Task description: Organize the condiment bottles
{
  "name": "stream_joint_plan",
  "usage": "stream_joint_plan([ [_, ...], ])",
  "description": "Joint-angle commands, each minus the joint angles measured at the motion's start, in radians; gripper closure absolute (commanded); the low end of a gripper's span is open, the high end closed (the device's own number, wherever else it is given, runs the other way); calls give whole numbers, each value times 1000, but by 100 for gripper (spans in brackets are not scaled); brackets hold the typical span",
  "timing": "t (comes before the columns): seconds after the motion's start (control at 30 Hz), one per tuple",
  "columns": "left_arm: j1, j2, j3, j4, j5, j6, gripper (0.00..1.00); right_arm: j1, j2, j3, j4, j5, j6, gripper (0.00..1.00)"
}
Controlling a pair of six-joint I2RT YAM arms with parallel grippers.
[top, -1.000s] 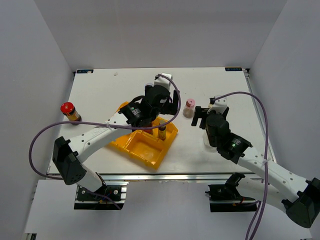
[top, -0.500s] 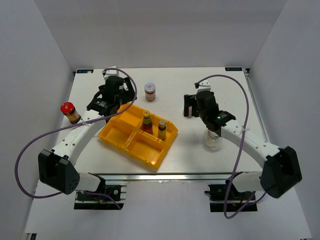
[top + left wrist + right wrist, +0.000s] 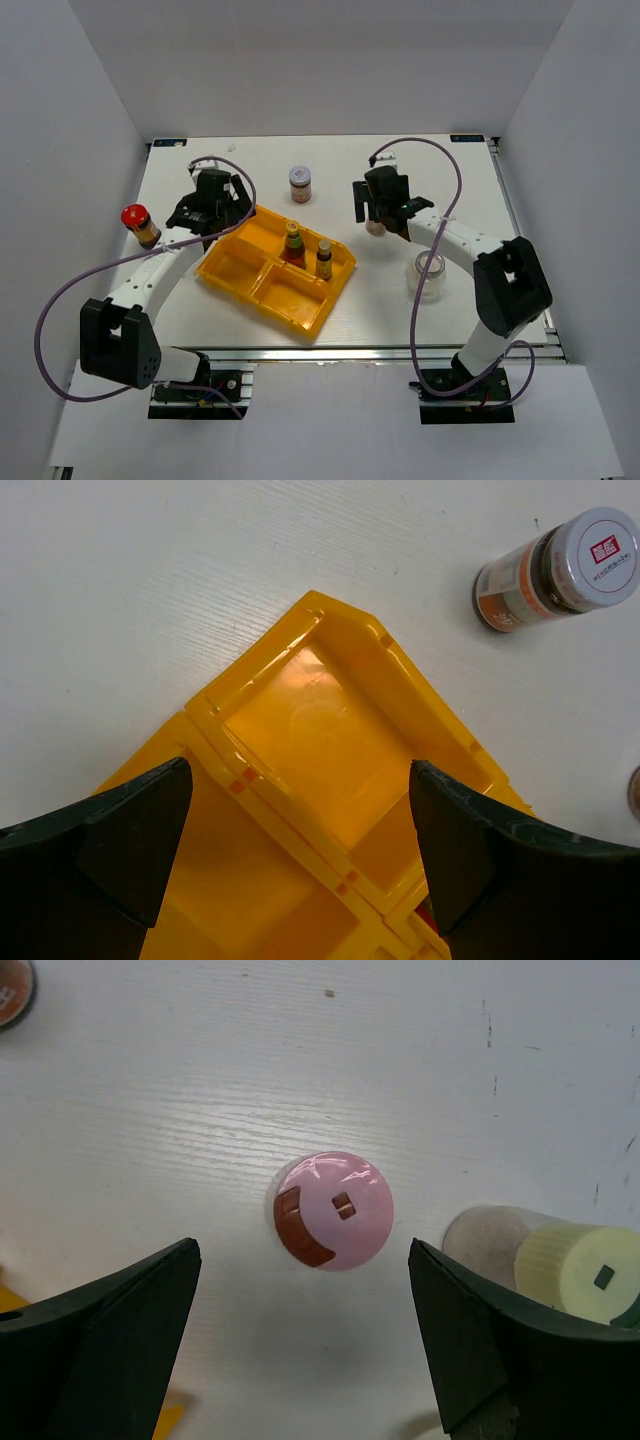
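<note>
I should next lower my right gripper down over the pink-capped bottle (image 3: 375, 226) (image 3: 333, 1210) and close on it, because the bottle stands upright and its cap shows between my open fingers.
My left gripper (image 3: 222, 205) hangs open and empty over the far-left corner of the yellow tray (image 3: 238, 266), whose bare compartments (image 3: 330, 710) fill the left wrist view between my fingers (image 3: 120, 840). Two bottles stand in the tray, one yellow-capped, the other cream-capped. A silver-capped jar (image 3: 300, 183) stands behind the tray and shows in the left wrist view (image 3: 560, 570). My right gripper (image 3: 376, 205) is open above an upright pink-capped bottle (image 3: 333, 1210). A pale-capped bottle (image 3: 565, 1265) is just right of it. A red-capped bottle (image 3: 140, 225) stands far left.
A wide clear glass jar (image 3: 428, 275) stands near the right arm's forearm. White walls enclose the table on the left, back and right. Purple cables loop off both arms.
My left gripper has moved left from behind the tray's right part to its far-left corner; the red-capped bottle still stands far left. My right gripper has swung left and farther out, over the pink-capped bottle.
</note>
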Motion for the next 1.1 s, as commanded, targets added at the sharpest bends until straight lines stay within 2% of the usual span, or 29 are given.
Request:
stream_joint_plan([
  [0.0, 11, -73, -19, 21, 5, -15, 2, -23, 49, 60, -1, 43, 28, 11],
  [0.13, 11, -98, -42, 31, 5, -15, 2, -40, 110, 84, 7, 38, 38, 11],
  [0.33, 13, -119, -53, 33, 2, -15, 2, -43, 114, 63, 51, 27, 60, 24],
  [0.5, 13, -142, -69, 44, 12, -12, 2, -45, 75, 32, 89, 41, 61, 43],
  [0.63, 11, -161, -76, 39, 10, -9, 2, -45, 55, 20, 93, 47, 60, 52],
  [0.67, 13, -171, -79, 41, 9, -9, 2, -45, 49, 18, 93, 46, 60, 60],
  [0.73, 11, -180, -84, 41, 5, -9, 2, -45, 39, 15, 89, 35, 57, 70],
  [0.77, 13, -188, -84, 41, 5, -9, 2, -45, 20, 14, 92, 29, 51, 73],
  [0.87, 13, -197, -93, 42, 10, -10, 2, -43, -47, 6, 85, -11, 26, 75],
  [0.93, 13, -202, -101, 45, 12, -15, 2, -34, -104, -12, 86, -83, -7, 78],
  [1.07, 13, -210, -115, 53, 24, -24, 2, 76, -327, -78, 141, -66, -95, 81],
])
